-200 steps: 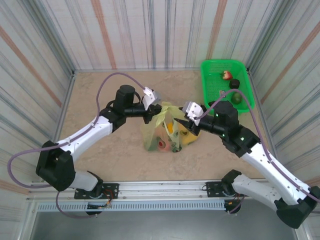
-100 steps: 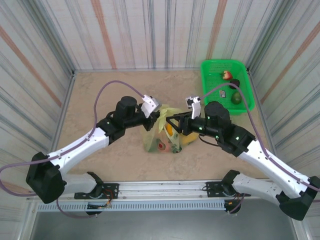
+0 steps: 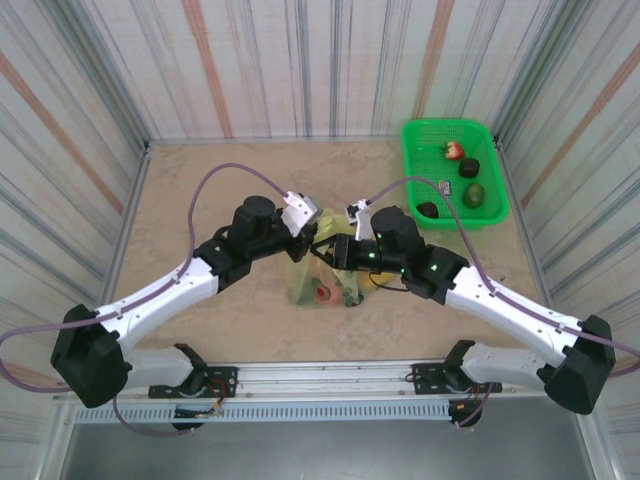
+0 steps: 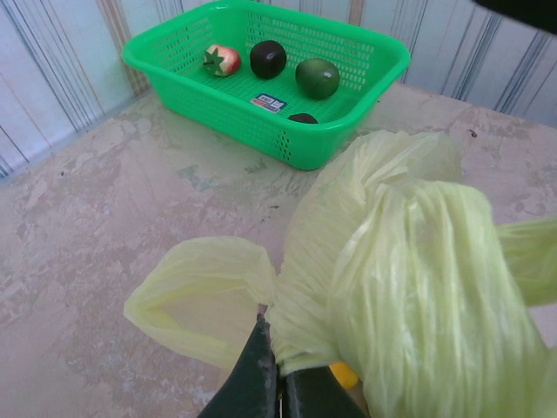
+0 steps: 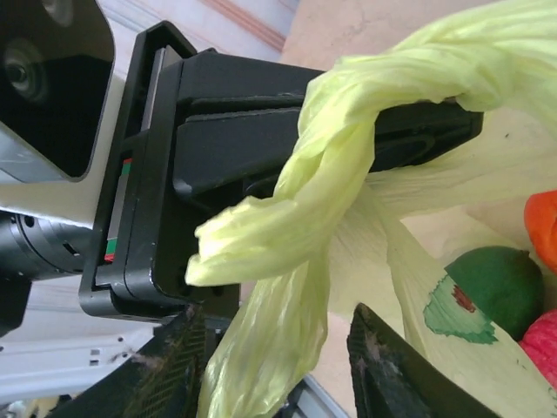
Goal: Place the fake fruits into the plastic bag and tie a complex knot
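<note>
The twisted strand (image 5: 287, 322) hangs slack, so next my left gripper will move away from my right gripper, over the bare tabletop beside the bag, and let go of the handle.
The yellow-green plastic bag (image 3: 322, 278) sits mid-table with fake fruits inside; a green one (image 5: 492, 283), an orange one (image 5: 544, 228) and a red one (image 5: 544, 344) show through it. My left gripper (image 4: 278, 376) is shut on a bunched bag handle (image 4: 305, 287), and a loose loop (image 4: 204, 287) hangs to its left. A twisted handle strand (image 5: 287, 322) hangs between the fingers of my open right gripper (image 5: 278, 366), close against the left gripper's black body (image 5: 226, 131). In the top view the left gripper (image 3: 306, 236) and right gripper (image 3: 336, 250) meet above the bag.
A rigid green mesh basket (image 3: 420, 140) stands at the back right. It holds a red fruit (image 4: 222, 59), a dark fruit (image 4: 267, 58), a green fruit (image 4: 317, 77) and another dark one (image 4: 302, 117). Striped walls enclose the table.
My right gripper has swung left over the bag to the left gripper, and its jaws now straddle a handle strand. The left gripper kept its hold and barely moved.
</note>
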`<state>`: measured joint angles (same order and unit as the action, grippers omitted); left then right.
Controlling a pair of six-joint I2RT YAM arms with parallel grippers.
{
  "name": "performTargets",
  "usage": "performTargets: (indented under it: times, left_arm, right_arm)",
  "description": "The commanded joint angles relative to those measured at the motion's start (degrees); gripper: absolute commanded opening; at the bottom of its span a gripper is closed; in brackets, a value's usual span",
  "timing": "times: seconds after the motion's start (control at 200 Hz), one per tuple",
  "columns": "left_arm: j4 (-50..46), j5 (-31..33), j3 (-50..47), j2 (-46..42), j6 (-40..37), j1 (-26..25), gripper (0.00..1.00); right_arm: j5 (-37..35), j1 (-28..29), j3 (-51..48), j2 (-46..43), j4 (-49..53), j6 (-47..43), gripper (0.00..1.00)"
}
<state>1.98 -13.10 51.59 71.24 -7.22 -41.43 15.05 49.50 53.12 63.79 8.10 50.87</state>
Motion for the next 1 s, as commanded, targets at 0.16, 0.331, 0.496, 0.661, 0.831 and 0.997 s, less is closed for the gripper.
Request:
performTargets:
  times: [0.16, 0.331, 0.496, 0.661, 0.831, 0.997]
  left_arm:
    - [0.22, 5.23, 0.26, -2.28, -0.32, -0.41, 0.00]
    - [0.55, 10.36, -0.56, -3.69, -2.91, -0.24, 0.00]
    - [1.53, 14.57, -1.59, -5.12, -3.75, 1.67, 0.00]
    - [1.28, 19.56, -1.64, -4.54, -3.68, 3.05, 0.00]
    - [-0.05, 25.02, -1.50, -3.46, -1.29, 4.97, 0.00]
    - [-0.09, 33.18, -2.82, 0.40, 5.74, 6.32, 0.00]
  right_arm:
    - [-3.32, -0.15, -0.69, -3.75, 1.81, -1.57, 0.00]
    - [-5.55, -2.94, -3.54, -9.61, 7.19, -3.00, 0.00]
    - [-3.94, -7.52, -7.75, -14.47, 11.18, -3.14, 0.00]
    - [-3.72, -9.64, -10.01, -17.74, 15.34, -4.31, 0.00]
    - [-7.74, -10.14, -9.70, -18.78, 20.86, -7.54, 0.00]
    - [-12.82, -11.73, -12.87, -20.10, 23.72, -4.09, 0.00]
